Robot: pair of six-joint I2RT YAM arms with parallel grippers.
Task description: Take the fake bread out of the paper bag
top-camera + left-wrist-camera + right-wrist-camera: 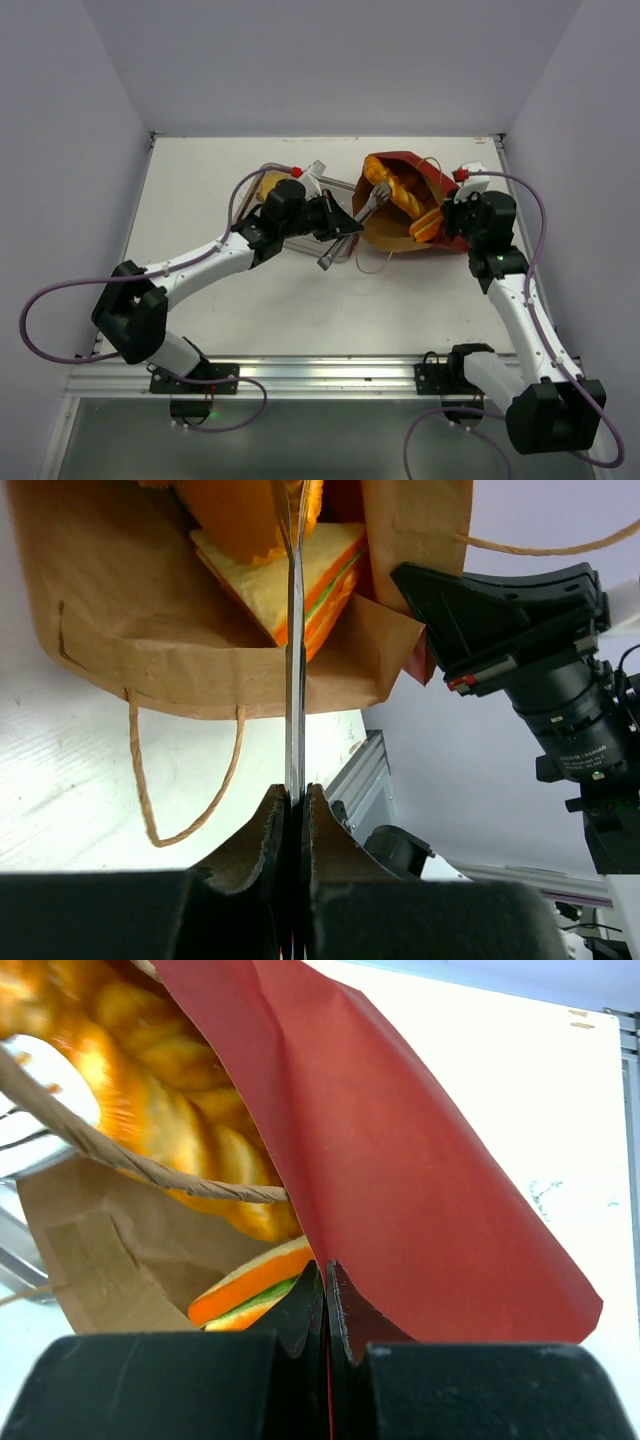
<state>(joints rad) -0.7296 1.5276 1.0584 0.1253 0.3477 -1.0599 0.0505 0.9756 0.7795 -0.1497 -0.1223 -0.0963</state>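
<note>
My left gripper lowers and releases the tong-pinched roll next at the metal tray [342,194], which is below and to its left in the top view.
The paper bag [405,165] lies on its side on the table, red outside, brown inside, mouth toward the left arm. Fake bread shows in its mouth: a long golden braided roll [400,190] and an orange sandwich-like slice [425,225]. My left gripper [342,230] is shut on metal tongs [368,207] whose tips reach into the mouth. In the left wrist view, the left gripper [295,795] holds the tongs [294,680] edge-on before the slice [300,580]. My right gripper [452,222] is shut on the bag's red wall [400,1180], seen in the right wrist view [327,1270] beside the roll [170,1090] and slice [250,1285].
A round golden loaf [271,186] lies behind the left arm, in a metal tray's corner [316,172]. One of the bag's string handles [372,262] trails on the table [200,200] in front of its mouth, the other is up at its raised side. Walls close the table at left, back and right.
</note>
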